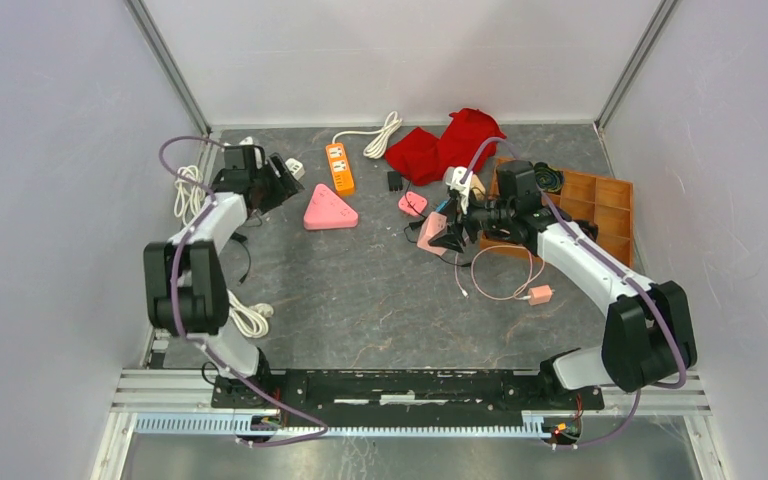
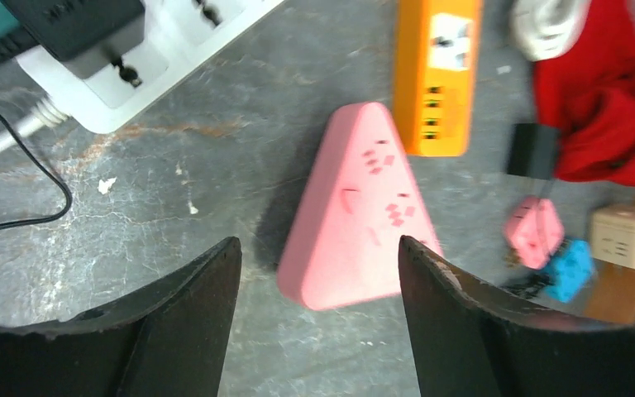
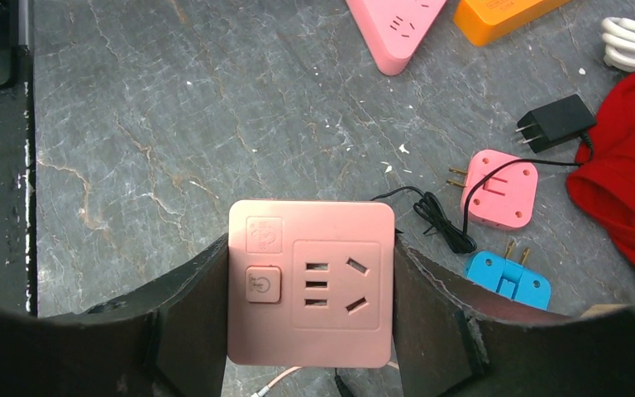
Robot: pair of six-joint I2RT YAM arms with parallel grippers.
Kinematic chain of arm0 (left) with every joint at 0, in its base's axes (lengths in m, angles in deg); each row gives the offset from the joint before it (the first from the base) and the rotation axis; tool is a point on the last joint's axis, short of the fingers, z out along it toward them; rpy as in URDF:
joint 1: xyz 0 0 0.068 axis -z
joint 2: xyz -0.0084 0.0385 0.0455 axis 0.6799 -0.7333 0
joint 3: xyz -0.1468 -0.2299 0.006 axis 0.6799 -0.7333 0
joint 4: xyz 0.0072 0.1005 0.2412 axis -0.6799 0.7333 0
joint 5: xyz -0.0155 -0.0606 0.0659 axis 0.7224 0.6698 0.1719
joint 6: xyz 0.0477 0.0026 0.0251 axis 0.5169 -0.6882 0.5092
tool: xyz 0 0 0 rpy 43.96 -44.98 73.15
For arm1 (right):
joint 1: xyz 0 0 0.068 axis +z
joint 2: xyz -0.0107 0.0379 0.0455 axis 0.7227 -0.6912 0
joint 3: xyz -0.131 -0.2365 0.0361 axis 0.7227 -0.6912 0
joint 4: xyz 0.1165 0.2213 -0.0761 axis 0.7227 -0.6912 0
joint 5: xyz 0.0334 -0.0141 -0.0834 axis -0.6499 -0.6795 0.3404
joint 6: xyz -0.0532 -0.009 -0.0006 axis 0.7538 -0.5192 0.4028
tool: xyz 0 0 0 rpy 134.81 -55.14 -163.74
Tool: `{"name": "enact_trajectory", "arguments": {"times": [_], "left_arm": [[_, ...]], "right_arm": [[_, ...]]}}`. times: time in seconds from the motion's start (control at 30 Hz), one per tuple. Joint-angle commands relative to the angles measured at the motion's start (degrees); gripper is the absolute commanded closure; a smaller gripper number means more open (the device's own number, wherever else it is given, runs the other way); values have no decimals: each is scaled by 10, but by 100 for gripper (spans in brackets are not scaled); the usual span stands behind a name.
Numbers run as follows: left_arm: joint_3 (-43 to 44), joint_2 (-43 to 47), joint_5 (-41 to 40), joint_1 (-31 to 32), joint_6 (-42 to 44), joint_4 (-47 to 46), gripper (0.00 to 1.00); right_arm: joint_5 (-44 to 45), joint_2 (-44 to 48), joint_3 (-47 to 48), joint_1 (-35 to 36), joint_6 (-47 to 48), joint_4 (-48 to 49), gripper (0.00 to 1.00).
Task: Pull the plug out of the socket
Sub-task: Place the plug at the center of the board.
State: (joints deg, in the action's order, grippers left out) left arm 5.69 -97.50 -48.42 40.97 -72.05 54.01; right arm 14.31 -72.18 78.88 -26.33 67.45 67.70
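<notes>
I should move my right gripper outward and down next to release the empty socket on the bare tabletop [image 1: 434,190] [image 3: 567,228] beside the red cloth, because that spot lies outward of and below my right gripper.
My right gripper [image 3: 311,277] is shut on a pink square socket [image 3: 311,281], one finger pressed on each side. The socket's face shows a button and empty slots, with nothing plugged in. In the top view this socket [image 1: 432,230] is held at mid-table. My left gripper [image 2: 318,246] hangs open above the table, nothing between its fingers, just over the corner of a pink triangular power strip [image 2: 355,207]. A black plug [image 2: 74,25] sits on a white power strip [image 2: 157,66] at the upper left of the left wrist view; its prongs are hidden.
An orange power strip [image 1: 339,167], a red cloth [image 1: 440,145] and a wooden tray [image 1: 610,200] lie at the back. A loose black adapter [image 3: 556,122], a pink plug [image 3: 503,188] and a blue plug [image 3: 508,279] lie nearby. White cable [image 1: 250,318] coils at left.
</notes>
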Motion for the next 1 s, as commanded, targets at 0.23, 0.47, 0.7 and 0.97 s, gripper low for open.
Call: {"name": "enact_trajectory", "arguments": {"times": [0.23, 0.47, 0.7, 0.97], "left_arm": [[-160, 366, 44, 0, 47, -86, 13], [-301, 544, 45, 1, 53, -88, 0], [-295, 593, 51, 4, 84, -37, 0], [-294, 609, 52, 5, 82, -38, 0]], "right_arm": [[17, -15, 3, -21, 19, 16, 100], [56, -29, 18, -32, 13, 22, 100], [109, -121, 125, -33, -38, 33, 98], [134, -297, 312, -33, -88, 9, 95]]}}
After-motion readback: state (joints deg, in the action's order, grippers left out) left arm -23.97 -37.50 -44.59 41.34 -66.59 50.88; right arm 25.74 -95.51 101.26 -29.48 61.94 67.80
